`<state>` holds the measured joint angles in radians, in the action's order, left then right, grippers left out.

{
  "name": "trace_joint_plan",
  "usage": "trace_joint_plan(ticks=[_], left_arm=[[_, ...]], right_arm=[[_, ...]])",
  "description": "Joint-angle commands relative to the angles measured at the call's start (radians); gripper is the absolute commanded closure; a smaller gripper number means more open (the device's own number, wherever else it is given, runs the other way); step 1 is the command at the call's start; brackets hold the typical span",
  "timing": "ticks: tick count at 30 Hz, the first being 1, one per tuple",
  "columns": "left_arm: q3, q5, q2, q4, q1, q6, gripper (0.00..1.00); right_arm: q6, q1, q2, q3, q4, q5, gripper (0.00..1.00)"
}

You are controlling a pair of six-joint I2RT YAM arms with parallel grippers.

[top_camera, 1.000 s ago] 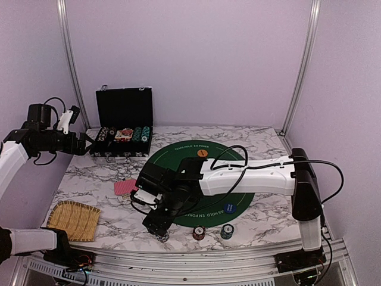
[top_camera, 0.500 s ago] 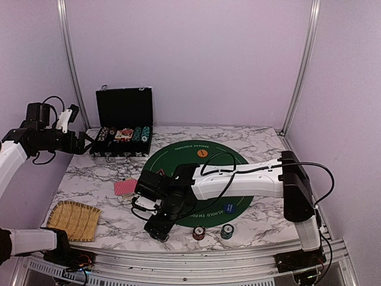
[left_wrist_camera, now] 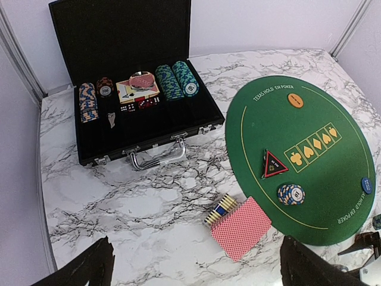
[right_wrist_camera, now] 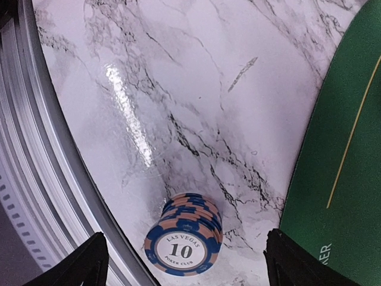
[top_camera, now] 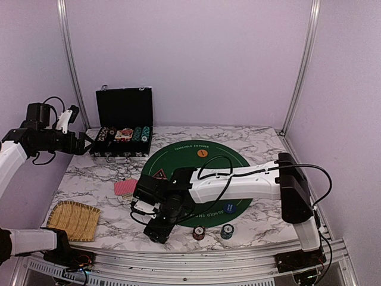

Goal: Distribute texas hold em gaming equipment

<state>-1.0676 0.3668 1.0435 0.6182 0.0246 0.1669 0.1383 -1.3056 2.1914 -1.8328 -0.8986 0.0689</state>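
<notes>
My right gripper lowers a little over its top chips (right_wrist_camera: 183, 249) next and closes on their rims, since the blue-and-orange stack stands between my open fingers.
My right gripper (right_wrist_camera: 184, 265) is open, its fingers (right_wrist_camera: 80, 265) standing apart on either side of a blue-and-orange stack of poker chips (right_wrist_camera: 184, 241) marked 10, on the marble near the front rail. In the top view that gripper (top_camera: 156, 231) hides the stack. Two more chip stacks (top_camera: 199, 232) (top_camera: 227, 231) stand at the front. Red-backed cards (left_wrist_camera: 241, 227) lie left of the green mat (left_wrist_camera: 309, 119) with a row of chips (left_wrist_camera: 218, 210) beside them. On the mat are a chip stack (left_wrist_camera: 290, 193), a dark triangular button (left_wrist_camera: 274, 165), an orange button (left_wrist_camera: 294, 100) and a blue button (left_wrist_camera: 368, 185). My left gripper (top_camera: 83, 143) hangs open, high at the left.
The open black chip case (top_camera: 122, 134) holds more chips, cards and dice at the back left. A woven straw mat (top_camera: 74, 219) lies at the front left corner. The right arm (top_camera: 238, 185) stretches low across the green mat. A metal rail (right_wrist_camera: 36, 196) runs along the table's front edge.
The right arm's forearm and elbow have swung left and sunk lower over the mat, while its gripper stayed over the same spot at the front. The left arm has not moved.
</notes>
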Motion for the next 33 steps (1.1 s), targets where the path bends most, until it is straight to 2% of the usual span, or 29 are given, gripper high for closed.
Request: trace_joint_plan(ticks=[1, 10, 19, 27, 33], left_arm=[[-0.026, 0.016, -0.019, 0.027, 0.003, 0.013, 0.01], [-0.024, 0.017, -0.020, 0.027, 0.003, 0.016, 0.01], [-0.025, 0.015, -0.019, 0.028, 0.003, 0.016, 0.01], [-0.028, 0.014, -0.020, 0.029, 0.003, 0.019, 0.01], [-0.028, 0.015, -0.022, 0.029, 0.003, 0.017, 0.01]], right_arm=[[-0.006, -0.009, 0.020, -0.014, 0.010, -0.012, 0.11], [-0.011, -0.011, 0.031, -0.013, 0.006, -0.023, 0.12], [-0.009, -0.010, 0.033, -0.001, 0.013, -0.013, 0.29], [-0.007, -0.013, 0.020, 0.019, 0.027, 0.003, 0.33], [-0.003, -0.015, 0.006, 0.028, 0.032, -0.001, 0.44]])
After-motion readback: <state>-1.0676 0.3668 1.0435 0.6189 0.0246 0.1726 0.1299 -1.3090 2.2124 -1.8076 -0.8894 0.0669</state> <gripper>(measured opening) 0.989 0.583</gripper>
